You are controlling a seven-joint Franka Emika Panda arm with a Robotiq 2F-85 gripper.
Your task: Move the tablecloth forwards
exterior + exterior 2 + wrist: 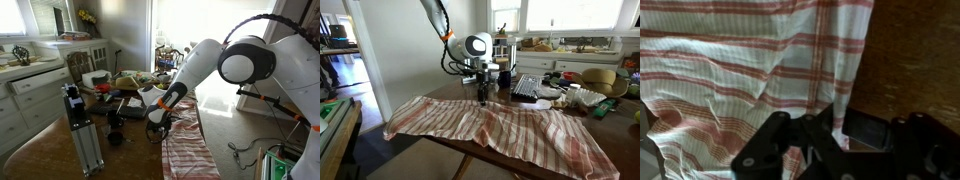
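My gripper pulls the pinched hem outward to the edge (504, 94) of the keyboard next and releases it, since that spot lies outward of the gripper.
The tablecloth (490, 125), a long red-and-white striped cloth, lies creased across the wooden table and hangs over its near edge; it also shows in an exterior view (190, 150) and fills the wrist view (730, 70). My gripper (483, 98) points down at the cloth's far long edge, near the middle of its length. In the wrist view the gripper (837, 125) has its fingers closed together with the cloth's hem pinched between them. In an exterior view the gripper (160, 128) sits low on the cloth.
The wooden table (435, 95) is bare beyond the cloth's far edge. A keyboard (526, 86), dishes and clutter (570, 95) lie behind and to the right. A black and metal stand (80, 125) rises on the table. A chair (604, 80) stands at the left.
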